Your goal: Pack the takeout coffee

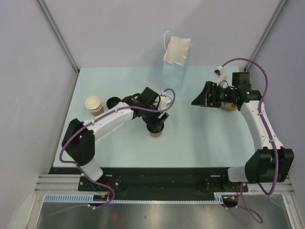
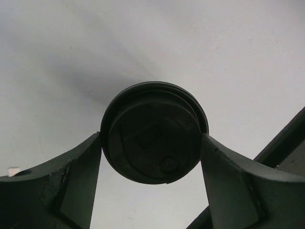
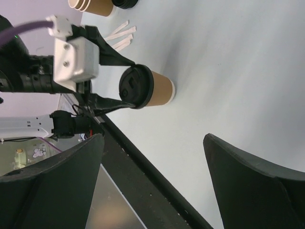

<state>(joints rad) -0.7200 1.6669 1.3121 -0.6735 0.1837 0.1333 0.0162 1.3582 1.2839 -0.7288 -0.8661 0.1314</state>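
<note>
The robot will next carry the cup point(image 3: 161, 88) outward with the left gripper, then onto the empty table between the loose black lid and the paper bag.
The takeout coffee point(image 1: 156, 131), a kraft-brown cup with a black lid, stands on the pale table point(image 1: 205, 143) in front of the left arm. My left gripper point(image 1: 156, 125) is over it, and its two fingers press on opposite sides of the lid point(image 2: 153, 132). The right wrist view shows the cup point(image 3: 161, 88) with its base on the table and the left fingers point(image 3: 112, 102) clamped at lid height. My right gripper point(image 1: 202, 95) hangs open and empty above the right half of the table, its fingers point(image 3: 238, 181) wide apart.
A white paper bag point(image 1: 177, 50) stands open at the far middle edge. A stack of unlidded tan cups point(image 1: 94, 105) and a loose black lid point(image 1: 113, 102) sit at the left. Thin white sticks point(image 3: 120, 38) lie near them. The black front rail point(image 1: 162, 176) borders the near edge.
</note>
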